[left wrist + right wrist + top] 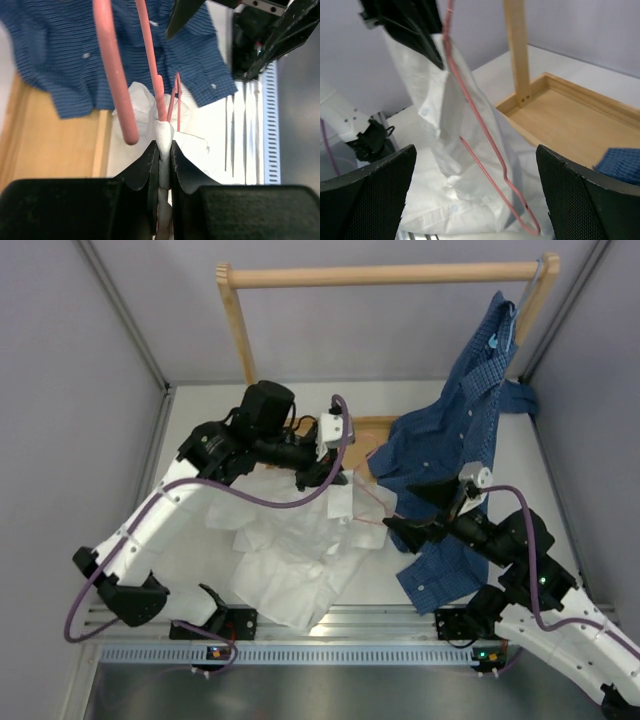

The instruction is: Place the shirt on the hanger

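The right gripper next lowers below the hanger's loose end, which is bare of the shirt. It goes toward the shirt's raised part, onto the shirt's folded edge.
The white shirt (285,555) lies crumpled on the table, with one part lifted by my left gripper (333,478). In the left wrist view that gripper (165,148) is shut on a fold of the shirt (165,132). The pink wire of the hanger (116,75) rises right out of the pinch. The hanger (372,502) hangs slanted against the raised cloth, its lower end (520,207) dangling free over the shirt (445,150). My right gripper (415,510) stands open just right of the hanger. Its fingers (370,200) are wide apart with nothing between them.
A blue checked shirt (455,430) hangs from the wooden rack's rail (380,276) at the back right and drapes down behind my right arm. The rack's wooden base tray (570,120) and post (517,50) stand behind the hanger. A metal rail (300,652) runs along the near edge.
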Motion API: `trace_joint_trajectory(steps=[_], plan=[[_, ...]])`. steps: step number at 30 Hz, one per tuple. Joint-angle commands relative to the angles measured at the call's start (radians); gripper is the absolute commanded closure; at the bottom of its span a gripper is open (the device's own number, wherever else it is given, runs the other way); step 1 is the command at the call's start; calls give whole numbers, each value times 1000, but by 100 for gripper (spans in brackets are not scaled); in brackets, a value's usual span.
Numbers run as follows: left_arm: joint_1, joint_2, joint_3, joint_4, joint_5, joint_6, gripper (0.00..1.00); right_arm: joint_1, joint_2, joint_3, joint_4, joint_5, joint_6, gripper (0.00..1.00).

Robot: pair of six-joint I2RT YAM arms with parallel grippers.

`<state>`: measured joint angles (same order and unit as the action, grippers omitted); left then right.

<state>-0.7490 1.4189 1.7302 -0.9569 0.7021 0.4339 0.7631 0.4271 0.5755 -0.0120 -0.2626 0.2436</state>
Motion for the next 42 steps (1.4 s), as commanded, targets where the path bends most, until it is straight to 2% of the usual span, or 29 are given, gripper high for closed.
trace_joint_trajectory(steps=[1, 5, 9, 12, 15, 17, 20, 28, 29, 30, 32, 33, 37, 38, 42], plan=[[-3, -142, -40, 174, -243, -148, 100, 5, -19, 93, -256, 249, -15, 1], [-3, -224, -124, 260, -456, -274, 100, 5, 73, 139, -332, 318, 28, 0], [-3, -290, -176, 346, -584, -406, 100, 4, 162, 138, -307, 257, 82, 9], [-3, -304, -179, 349, -645, -489, 100, 2, 193, 101, -220, 204, 102, 16], [-3, -317, -179, 349, -658, -532, 100, -19, 238, 93, -148, 214, 95, 21], [-3, -337, -178, 351, -652, -552, 100, -50, 306, 107, -106, 154, 88, 24], [-3, -357, -175, 357, -622, -567, 100, -94, 389, 103, -8, 40, 108, 37], [-3, -376, -196, 356, -586, -581, 100, -159, 518, 15, 286, -113, 178, 36], [-3, -377, -199, 357, -581, -584, 100, -162, 525, 0, 312, -118, 181, 38], [-3, -379, -199, 359, -575, -587, 100, -165, 535, -3, 357, -127, 184, 42], [-3, -380, -201, 359, -575, -589, 100, -166, 552, -11, 391, -135, 194, 59], [-3, -379, -202, 360, -578, -589, 100, -166, 553, -11, 405, -136, 197, 75], [-3, -390, -215, 359, -607, -575, 100, -169, 524, -11, 371, -61, 188, 97], [-3, -402, -219, 357, -624, -567, 100, -176, 516, -2, 345, -44, 183, 100], [-3, -448, -257, 359, -612, -515, 100, -232, 515, 43, 230, -47, 178, 100]])
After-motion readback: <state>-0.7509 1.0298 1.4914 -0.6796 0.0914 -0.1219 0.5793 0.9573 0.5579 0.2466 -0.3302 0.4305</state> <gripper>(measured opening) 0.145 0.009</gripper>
